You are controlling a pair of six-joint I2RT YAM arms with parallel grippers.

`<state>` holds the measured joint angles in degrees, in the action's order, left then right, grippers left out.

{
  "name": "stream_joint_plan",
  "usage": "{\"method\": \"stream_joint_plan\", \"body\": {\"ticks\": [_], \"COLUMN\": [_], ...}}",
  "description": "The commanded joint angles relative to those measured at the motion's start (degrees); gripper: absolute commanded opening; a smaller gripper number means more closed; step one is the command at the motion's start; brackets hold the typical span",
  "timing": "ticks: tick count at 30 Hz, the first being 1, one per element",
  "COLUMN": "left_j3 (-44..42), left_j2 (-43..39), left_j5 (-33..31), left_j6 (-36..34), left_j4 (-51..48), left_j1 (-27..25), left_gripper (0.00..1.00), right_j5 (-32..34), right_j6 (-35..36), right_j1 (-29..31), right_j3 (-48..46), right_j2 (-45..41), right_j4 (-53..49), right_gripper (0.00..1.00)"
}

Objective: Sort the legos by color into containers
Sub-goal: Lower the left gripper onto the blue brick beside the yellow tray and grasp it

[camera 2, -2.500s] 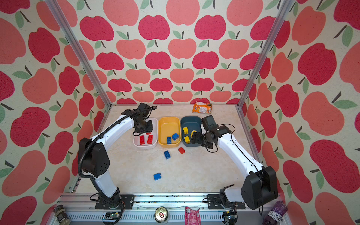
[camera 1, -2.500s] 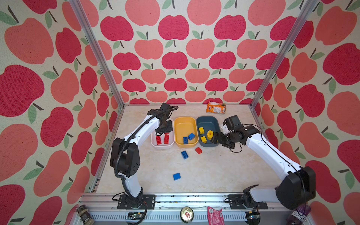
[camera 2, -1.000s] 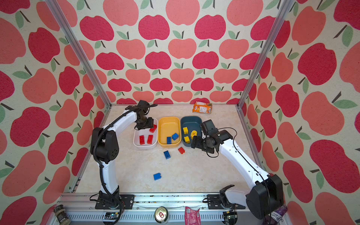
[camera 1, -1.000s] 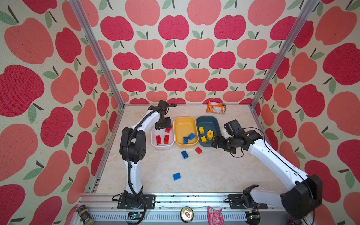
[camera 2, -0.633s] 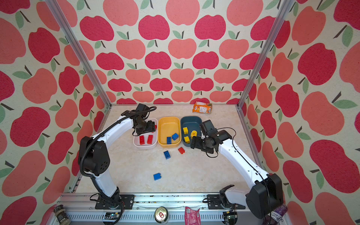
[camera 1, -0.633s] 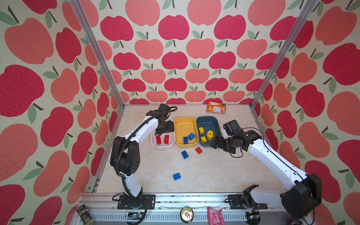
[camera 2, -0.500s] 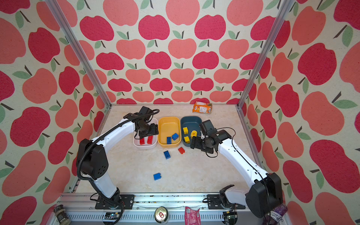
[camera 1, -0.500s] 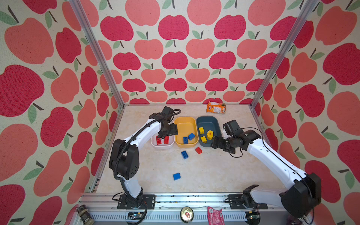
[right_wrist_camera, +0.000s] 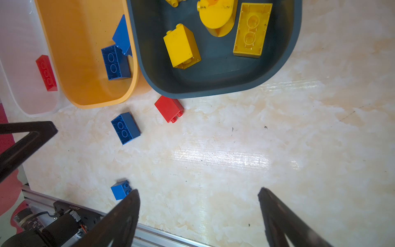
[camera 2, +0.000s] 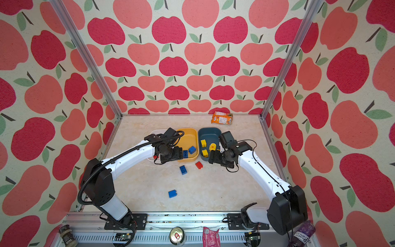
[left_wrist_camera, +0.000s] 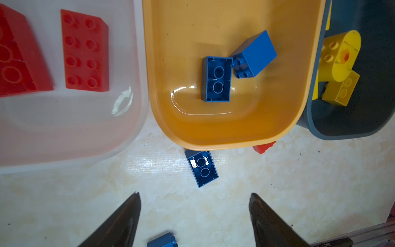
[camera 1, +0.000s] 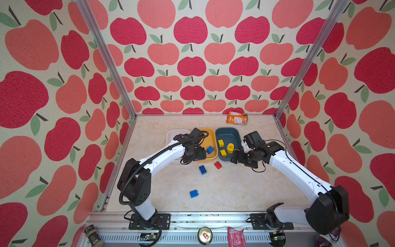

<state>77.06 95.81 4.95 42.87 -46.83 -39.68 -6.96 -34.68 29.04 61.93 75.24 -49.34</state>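
The left gripper sinks down past the yellow tub's rim next, fingers open, around the blue brick nearest that tub [camera 1: 202, 170] [left_wrist_camera: 202, 168], since blue legos already lie inside it.
Three containers stand side by side: a white tub [camera 1: 171, 135], a yellow tub [camera 1: 211, 134] and a dark blue-grey tub [camera 1: 227, 132]. Red legos [left_wrist_camera: 85, 51] lie in the white tub, two blue ones [left_wrist_camera: 217, 79] in the yellow tub, and yellow ones [camera 1: 221, 142] in the dark tub. On the table lie a blue brick [camera 1: 202, 170], a red brick [camera 1: 217, 165] and another blue brick [camera 1: 194, 193]. My left gripper [left_wrist_camera: 194, 195] hangs open over the table just in front of the yellow tub. My right gripper [right_wrist_camera: 198, 191] is open and empty in front of the dark tub.
An orange snack packet [camera 1: 236, 118] lies at the back wall. Metal posts stand at the back corners. A metal rail [camera 1: 192, 220] runs along the front edge, with a can [camera 1: 204, 235] and a wrapper [camera 1: 235, 236] below it.
My left gripper has swung from over the white tub to the front of the yellow tub, and its jaws have opened wider. The right arm has barely moved.
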Motion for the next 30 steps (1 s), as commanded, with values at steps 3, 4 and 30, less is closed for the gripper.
{"method": "stream_joint_plan", "body": {"ticks": [3,4,30], "left_j3": [0.17,0.37,-0.59], "left_j2": [3.21,3.80,15.22], "left_j5": [-1.42,-1.71,-8.55], "left_j6": [4.28,4.45,9.73], "left_j4": [0.69,0.69,3.31], "left_j1": [-3.47,-3.99,-9.54], "left_gripper": [0.84,0.84,0.72], "right_j5": [-1.65,-1.83,-2.80], "right_j6": [2.72,2.92,6.02], "right_j1": [-1.94,-2.19,-6.22], "right_j3": [0.26,0.08,-2.16], "right_j2": [-0.73,-1.00,-7.42], "right_j4": [-0.92,-1.01,-5.32], "right_gripper": [0.90,0.90,0.90]}}
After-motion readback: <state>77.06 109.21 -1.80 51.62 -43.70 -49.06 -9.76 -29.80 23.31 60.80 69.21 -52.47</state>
